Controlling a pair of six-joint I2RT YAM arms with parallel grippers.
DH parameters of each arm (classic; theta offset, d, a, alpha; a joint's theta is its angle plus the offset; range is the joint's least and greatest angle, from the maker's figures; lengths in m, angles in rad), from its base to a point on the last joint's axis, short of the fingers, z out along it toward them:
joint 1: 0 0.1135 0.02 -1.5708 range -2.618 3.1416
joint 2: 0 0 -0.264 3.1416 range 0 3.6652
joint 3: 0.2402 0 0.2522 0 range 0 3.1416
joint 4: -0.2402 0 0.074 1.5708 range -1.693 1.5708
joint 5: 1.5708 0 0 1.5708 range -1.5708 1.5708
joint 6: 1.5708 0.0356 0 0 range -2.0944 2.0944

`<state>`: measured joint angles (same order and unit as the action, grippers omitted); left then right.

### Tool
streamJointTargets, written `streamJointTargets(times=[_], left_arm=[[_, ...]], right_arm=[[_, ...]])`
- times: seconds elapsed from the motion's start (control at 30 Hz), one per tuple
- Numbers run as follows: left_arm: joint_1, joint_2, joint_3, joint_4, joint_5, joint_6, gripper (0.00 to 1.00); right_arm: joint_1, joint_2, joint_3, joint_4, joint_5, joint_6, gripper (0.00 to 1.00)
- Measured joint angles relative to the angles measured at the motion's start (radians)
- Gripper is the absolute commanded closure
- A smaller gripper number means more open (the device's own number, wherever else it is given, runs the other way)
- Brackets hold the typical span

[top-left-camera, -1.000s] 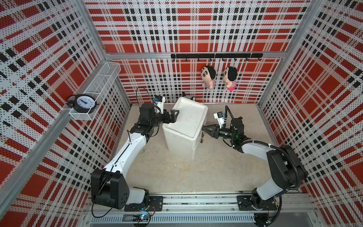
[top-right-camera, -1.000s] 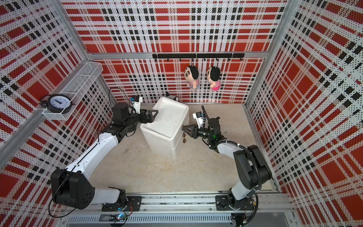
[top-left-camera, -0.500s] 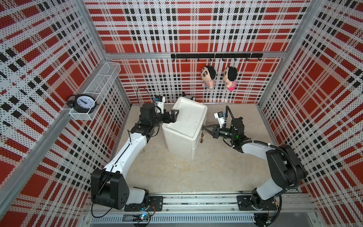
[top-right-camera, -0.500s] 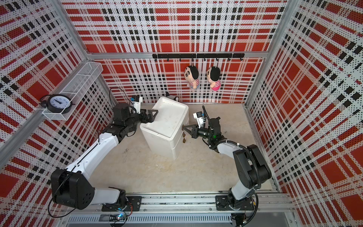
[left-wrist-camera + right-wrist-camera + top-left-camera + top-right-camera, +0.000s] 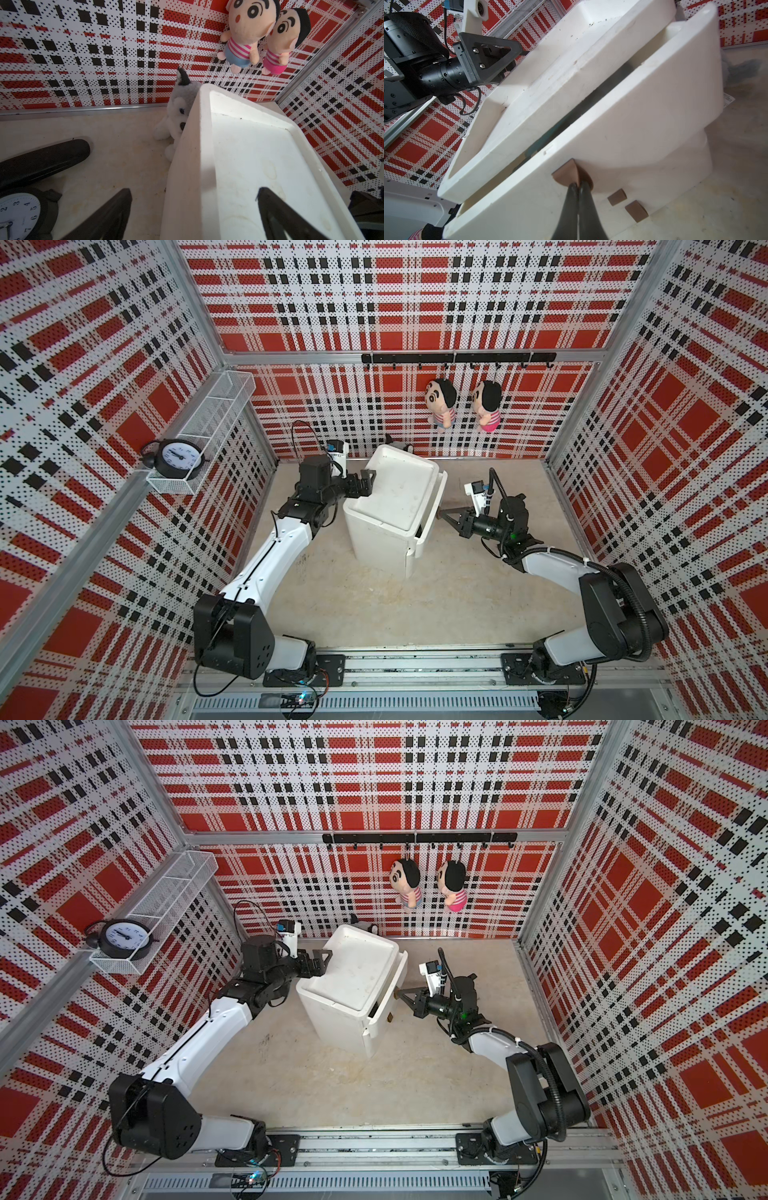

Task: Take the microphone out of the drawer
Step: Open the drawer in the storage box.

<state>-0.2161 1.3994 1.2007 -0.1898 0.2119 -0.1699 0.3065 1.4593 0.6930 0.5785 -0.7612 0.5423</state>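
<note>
My right gripper will next pull the drawer's brown handle away from the cabinet point(image 5: 390, 497) until the top drawer is wide open, then let go of it, as the drawer's gap is still narrow.
A white drawer cabinet point(image 5: 390, 497) point(image 5: 349, 986) stands mid-floor. Its top drawer point(image 5: 643, 108) is pulled out a little. My right gripper point(image 5: 578, 186) point(image 5: 444, 514) point(image 5: 401, 994) is shut on that drawer's brown handle point(image 5: 566, 173). Through the gap I see only a dark strip with a teal patch point(image 5: 542, 141); I cannot tell whether it is the microphone. My left gripper point(image 5: 193, 190) point(image 5: 368, 483) point(image 5: 322, 961) is open, its fingers astride the cabinet's top rim on the side away from the drawer front.
Two more brown handles point(image 5: 616, 197) point(image 5: 636, 211) sit lower on the cabinet front. A grey husky plush point(image 5: 178, 112) lies behind the cabinet by the back wall. Two dolls point(image 5: 442, 404) point(image 5: 488, 404) hang from a rail. A clock point(image 5: 176, 456) sits in the wall shelf.
My right gripper's jaws have closed on the top drawer's handle. The left arm has stayed at the cabinet's rim.
</note>
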Motion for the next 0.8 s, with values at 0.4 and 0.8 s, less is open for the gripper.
streamJointTargets(times=[0.4, 0.8], left_arm=[[-0.006, 0.027, 0.047, -0.071, -0.095, 0.023, 0.03], [-0.016, 0.037, 0.067, -0.097, -0.154, 0.044, 0.03]], right_arm=[[-0.052, -0.251, -0.084, -0.249, 0.177, -0.045, 1.0], [-0.097, -0.404, -0.102, -0.455, 0.3, -0.084, 1.0]])
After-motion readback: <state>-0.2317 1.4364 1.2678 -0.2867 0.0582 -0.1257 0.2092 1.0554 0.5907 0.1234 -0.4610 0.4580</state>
